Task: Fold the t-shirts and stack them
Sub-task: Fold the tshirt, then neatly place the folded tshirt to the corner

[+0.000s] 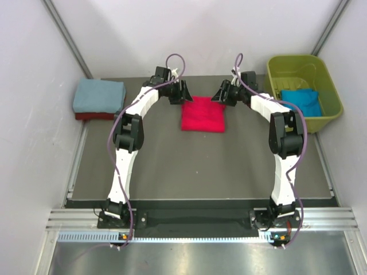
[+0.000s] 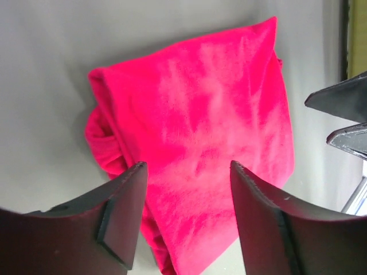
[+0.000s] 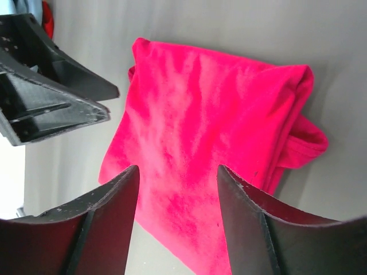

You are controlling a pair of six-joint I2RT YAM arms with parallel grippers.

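My left gripper moves down and back onto the layers showing at the bright red t-shirt's edge [image 1: 183, 113] [image 2: 150, 215] facing the dusty blue-grey t-shirt next.
The bright red t-shirt [image 1: 203, 114] lies folded into a small rectangle on the grey table at the back centre. It fills the left wrist view [image 2: 200, 137] and the right wrist view [image 3: 212, 126]. My left gripper [image 1: 184, 91] is open and empty just above its far left corner. My right gripper [image 1: 219, 93] is open and empty above its far right corner. The dusty blue-grey t-shirt [image 1: 98, 95] lies folded on the dark red t-shirt [image 1: 92, 116] at the back left. The bright blue t-shirt [image 1: 303, 100] lies in the tub.
The olive-green plastic tub [image 1: 304, 63] stands at the back right beside the right arm. White walls close in the table on the left, back and right. A metal rail [image 1: 200, 220] runs along the near edge.
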